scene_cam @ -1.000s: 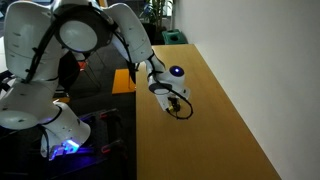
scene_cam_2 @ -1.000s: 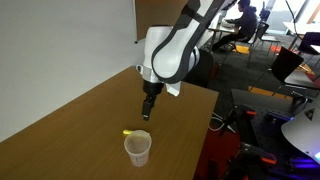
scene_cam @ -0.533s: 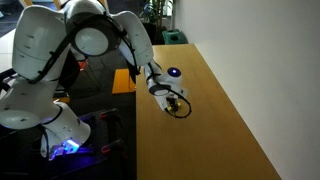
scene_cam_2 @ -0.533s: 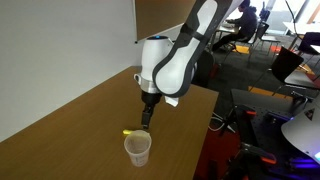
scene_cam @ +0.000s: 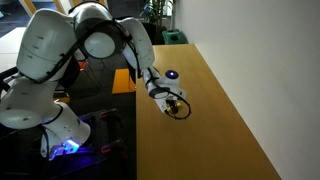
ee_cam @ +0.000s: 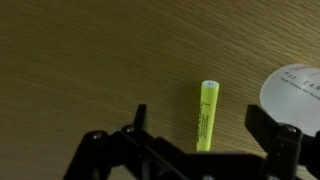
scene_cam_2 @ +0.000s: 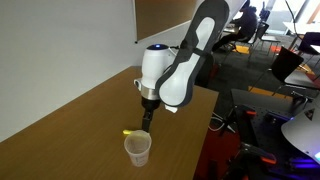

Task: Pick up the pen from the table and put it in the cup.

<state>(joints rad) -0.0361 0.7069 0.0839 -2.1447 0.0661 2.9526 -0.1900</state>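
Observation:
My open gripper comes down next onto the yellow-green pen's body [ee_cam: 206, 122], one finger each side, as it lies flat on the table, lengthwise between my fingers.
The yellow-green pen [ee_cam: 206, 114] lies on the light-brown wooden table [ee_cam: 90, 60], between my open gripper's [ee_cam: 200, 135] two dark fingers in the wrist view. In an exterior view the pen [scene_cam_2: 129, 132] lies just behind the white cup [scene_cam_2: 138, 149], and my gripper [scene_cam_2: 145, 118] hangs just above it. The cup's rim shows at the right edge of the wrist view [ee_cam: 297, 90]. In an exterior view my gripper [scene_cam: 172, 102] is low over the table [scene_cam: 215, 110]; the pen and cup are hidden there.
The table's edge [scene_cam_2: 195, 140] runs close to the cup. Beyond it stand office chairs and equipment [scene_cam_2: 285, 65]. The robot's white arm [scene_cam: 60, 60] rises beside the table.
The arm has swung and lowered the gripper closer to the pen. The pen and cup have not moved.

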